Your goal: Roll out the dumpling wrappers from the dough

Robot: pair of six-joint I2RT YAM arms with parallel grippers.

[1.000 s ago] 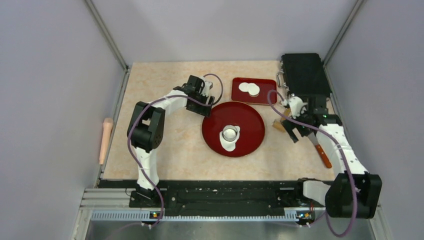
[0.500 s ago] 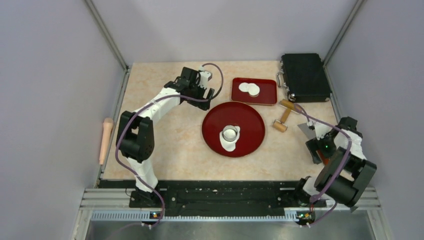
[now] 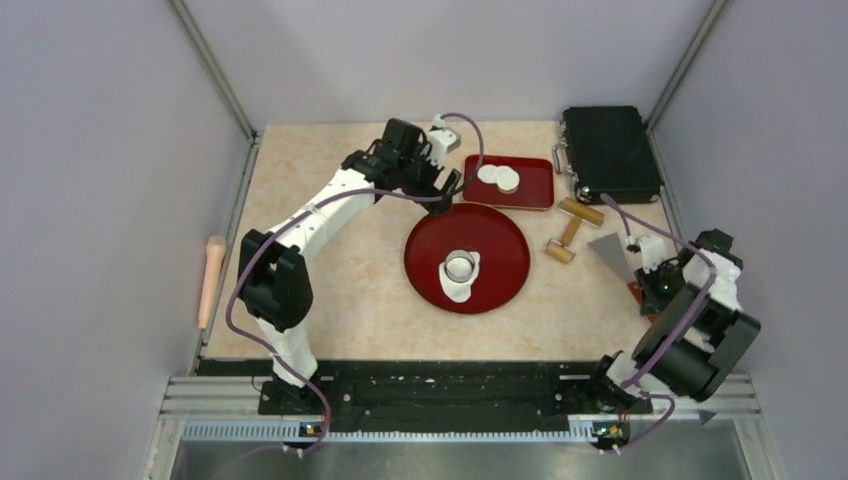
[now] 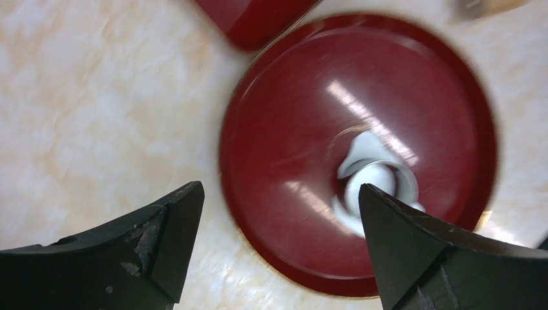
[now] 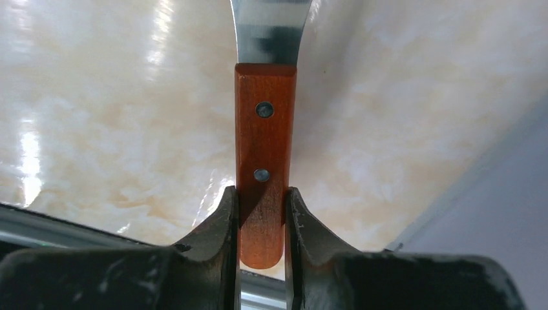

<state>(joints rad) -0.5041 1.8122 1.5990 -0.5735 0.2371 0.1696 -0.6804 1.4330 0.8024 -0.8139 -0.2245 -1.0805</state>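
Note:
The blade is free because the right gripper holds only the handle, so next my left gripper will move toward the rectangular tray [image 3: 535, 190] and tilt toward the right gripper, onto the blade.
The dough [image 3: 457, 288] lies as a ragged flat sheet on the round red plate [image 3: 500, 245], with a small metal ring [image 3: 460, 266] standing on it. Two dumpling wrappers [image 3: 498, 177] rest on the rectangular red tray [image 3: 535, 190]. My left gripper [image 3: 441, 198] hangs open over the plate's far left rim. In the left wrist view its left fingertip is just off the plate's left rim and its right one over the plate [image 4: 304, 116], near the dough [image 4: 367, 145]. At the table's right edge my right gripper [image 3: 648, 284] is shut on the wooden handle [image 5: 265, 142] of a metal scraper [image 3: 611, 250].
A small wooden roller [image 3: 567, 230] lies between the plate and the scraper. A black case [image 3: 610, 153] sits at the back right corner. A wooden rolling pin [image 3: 212, 278] lies beyond the table's left edge.
My left arm swung right to the plate's far rim while its jaws spread wider. My right arm pulled back from the roller to the right edge and closed on the scraper handle.

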